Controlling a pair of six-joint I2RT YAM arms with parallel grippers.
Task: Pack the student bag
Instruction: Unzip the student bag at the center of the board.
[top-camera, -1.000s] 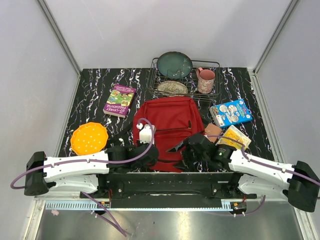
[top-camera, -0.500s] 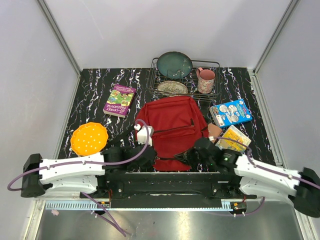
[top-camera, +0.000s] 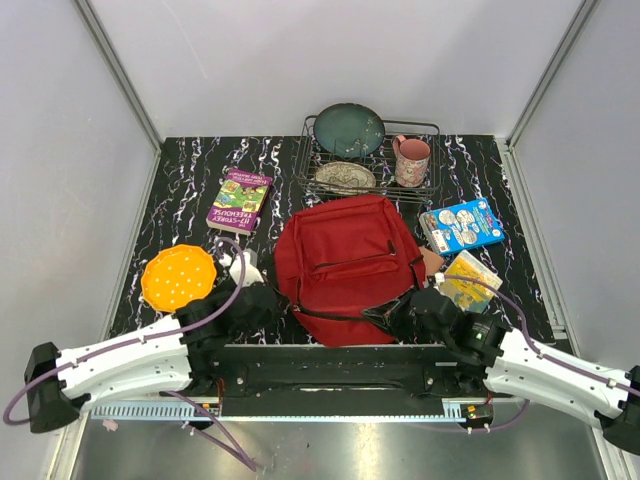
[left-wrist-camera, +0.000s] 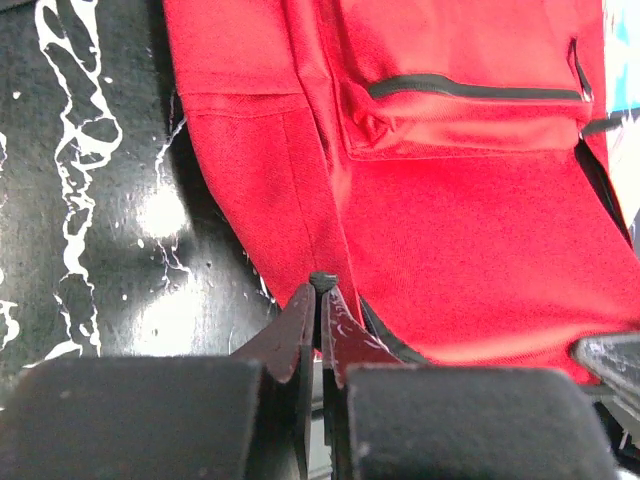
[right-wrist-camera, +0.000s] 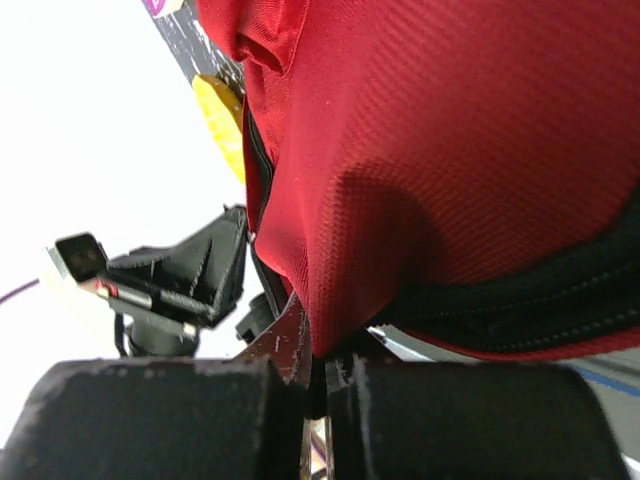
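I should next pull outward with my left gripper along the bag's side (top-camera: 285, 290) (left-wrist-camera: 262, 258), then open the gripper, because the seam beyond the nub is still closed.
The student bag (top-camera: 345, 252), a big red backpack with black zippers, lies flat in the middle of the table. My left gripper (top-camera: 268, 300) sits at its near left corner, shut on a small black nub at the bag's edge (left-wrist-camera: 322, 282). At the near right corner my right gripper (top-camera: 392, 313) is shut on a fold of the bag's red fabric (right-wrist-camera: 340, 300), which bunches up between the jaws. The front pocket zipper (left-wrist-camera: 470, 90) shows in the left wrist view. The bag's black main zipper (right-wrist-camera: 540, 300) runs beside the right jaws.
A green and purple book (top-camera: 240, 200) and an orange dotted disc (top-camera: 179, 277) lie to the left. A wire dish rack (top-camera: 432, 128) behind holds a teal plate (top-camera: 349, 129), a patterned plate (top-camera: 345, 176) and a pink mug (top-camera: 411, 160). A blue box (top-camera: 461, 226) and a yellow packet (top-camera: 468, 280) lie right.
The right gripper has closed on the bag's fabric. Both arms have drawn back toward the near edge, the left one swinging left, and the bag now lies flatter and more spread.
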